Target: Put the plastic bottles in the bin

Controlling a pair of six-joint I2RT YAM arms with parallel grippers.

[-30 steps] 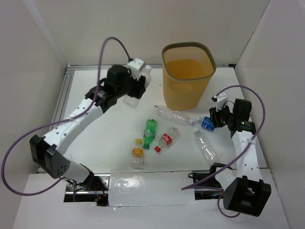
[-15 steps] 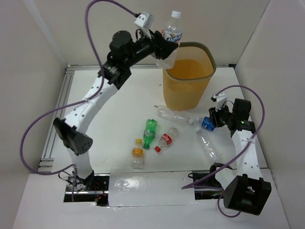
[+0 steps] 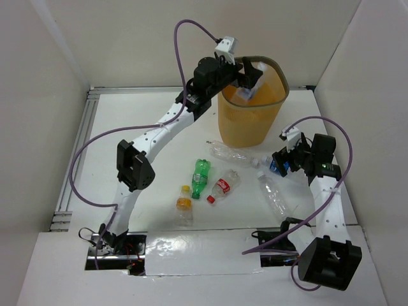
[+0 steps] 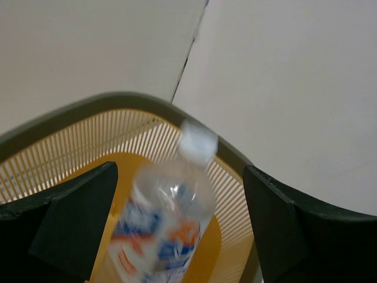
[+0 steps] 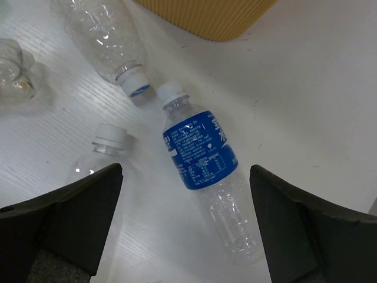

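Note:
The label is below and slants, so my right gripper should next go down and turn its open fingers to sit squarely on both sides of the bottle's blue label (image 3: 273,166) (image 5: 203,155).
My left gripper (image 3: 252,74) hangs open over the orange-yellow mesh bin (image 3: 250,121). A clear bottle with a blue and orange label (image 4: 168,221) drops blurred between its spread fingers (image 4: 76,218) into the bin (image 4: 88,109); it shows there as a pale shape (image 3: 245,94). My right gripper (image 5: 185,171) stands open just above a blue-labelled bottle (image 5: 200,147) lying on the table, not touching it. Also on the table lie a green bottle (image 3: 201,177), a red-labelled one (image 3: 223,186), an orange-capped one (image 3: 184,205) and two clear ones (image 3: 229,153) (image 3: 274,192).
White walls enclose the table on three sides. A metal rail (image 3: 83,146) runs along the left edge. In the right wrist view the bin's base (image 5: 206,15) is close behind the bottles, and two clear bottles' caps (image 5: 132,79) (image 5: 109,138) lie beside the blue-labelled one.
The left arm swung from the table's left up over the bin with a bottle, then opened and let it drop. The right gripper's jaws spread wide above the blue-labelled bottle.

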